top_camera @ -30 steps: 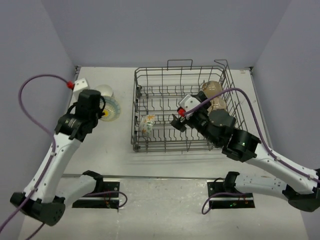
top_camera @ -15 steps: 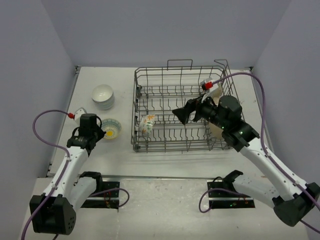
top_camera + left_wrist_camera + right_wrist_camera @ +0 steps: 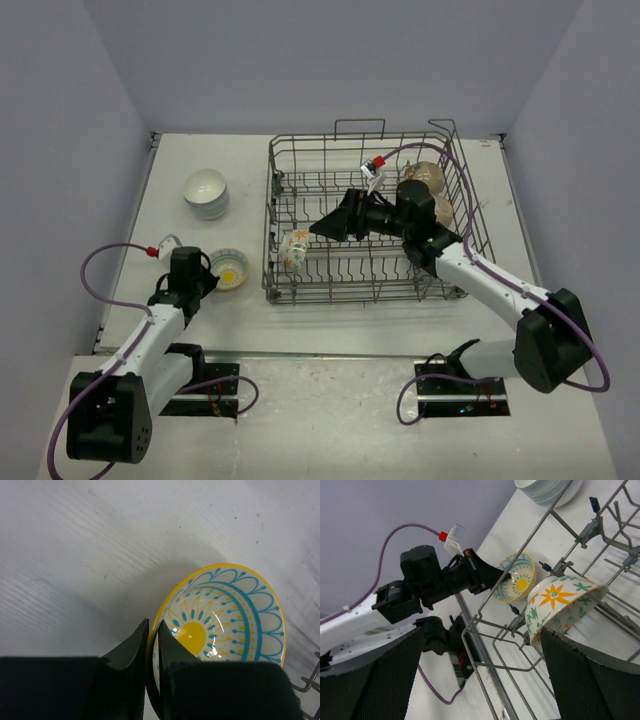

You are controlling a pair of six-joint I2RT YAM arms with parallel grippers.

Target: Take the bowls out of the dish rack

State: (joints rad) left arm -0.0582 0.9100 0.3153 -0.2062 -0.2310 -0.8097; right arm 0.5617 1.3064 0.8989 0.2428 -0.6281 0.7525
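Note:
The floral bowl's rim faces the right gripper from there, so the right gripper should next reach down to its left in the top view and pinch the floral bowl's near rim [image 3: 305, 242] [image 3: 549, 624].
My left gripper [image 3: 203, 272] is shut on the rim of a yellow-and-blue patterned bowl [image 3: 231, 268], low over the table left of the dish rack [image 3: 300, 137]. In the left wrist view my fingers [image 3: 131, 650] pinch the bowl's [image 3: 225, 615] near rim. My right gripper [image 3: 322, 229] is open and empty inside the rack, pointing left at a white floral bowl [image 3: 295, 247] on its side. In the right wrist view that bowl [image 3: 560, 602] lies between the rack wires [image 3: 500, 667], ahead of the gripper [image 3: 485, 680]. Two tan bowls [image 3: 427, 177] stand at the rack's right end.
A stack of plain white bowls [image 3: 206, 192] sits on the table far left of the rack. It also shows in the right wrist view [image 3: 545, 487], as does the left arm [image 3: 420, 585]. The rack's upright tines are below my right gripper, and its raised handle loops are away at the back.
My left gripper has carried the patterned bowl from beside the white stack toward the near edge and lowered it. My right gripper has swung left inside the rack toward the floral bowl.

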